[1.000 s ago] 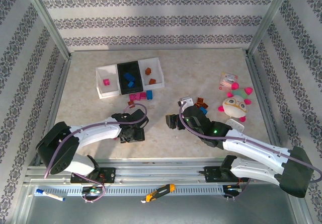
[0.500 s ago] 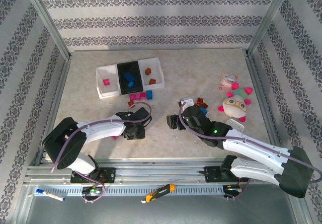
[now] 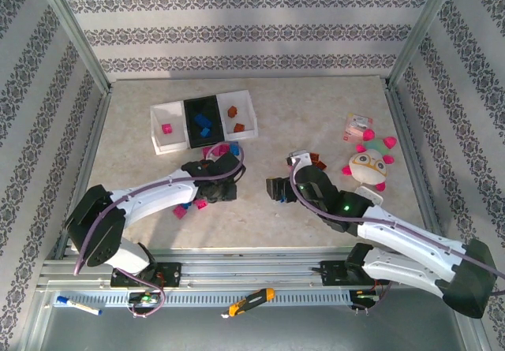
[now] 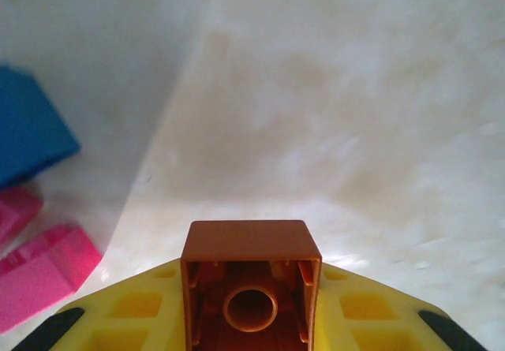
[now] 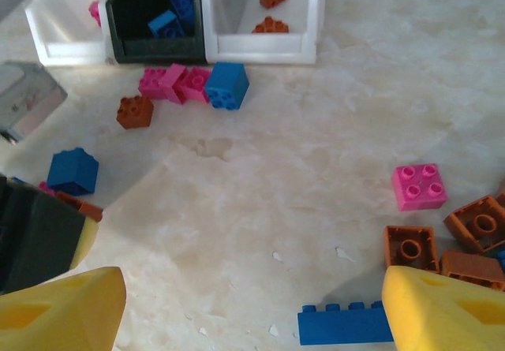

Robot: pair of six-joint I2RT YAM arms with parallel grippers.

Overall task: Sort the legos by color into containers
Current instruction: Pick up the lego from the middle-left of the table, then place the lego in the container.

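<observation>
The left gripper carries the brown-orange lego (image 4: 251, 278) outward next and releases it over the white tray holding brown legos, its color match, which lies outward of the gripper.
My left gripper (image 3: 224, 176) is shut on a brown-orange lego (image 4: 251, 278), its hollow underside facing the wrist camera, above bare table. It hangs just short of the three trays: white (image 3: 160, 140), black (image 3: 192, 135) and white (image 3: 254, 124). A blue lego (image 4: 28, 126) and pink legos (image 4: 43, 272) lie to its left. My right gripper (image 3: 276, 189) is open over bare table, with yellow fingers (image 5: 442, 311) wide apart. Near it lie a long blue lego (image 5: 345, 325), brown legos (image 5: 409, 248) and a pink lego (image 5: 419, 186). More legos (image 5: 175, 83) cluster before the trays.
A pink-and-teal plush toy (image 3: 369, 162) and a small packet (image 3: 357, 126) sit at the right. Pink legos (image 3: 189, 207) lie under the left arm. Patterned walls and metal posts ring the table. A marker (image 3: 79, 305) and a cutter (image 3: 251, 300) lie on the front rail.
My left gripper has lifted and moved away from the near edge toward the trays with the brown-orange lego, uncovering pink legos behind it. The right gripper shifted slightly right.
</observation>
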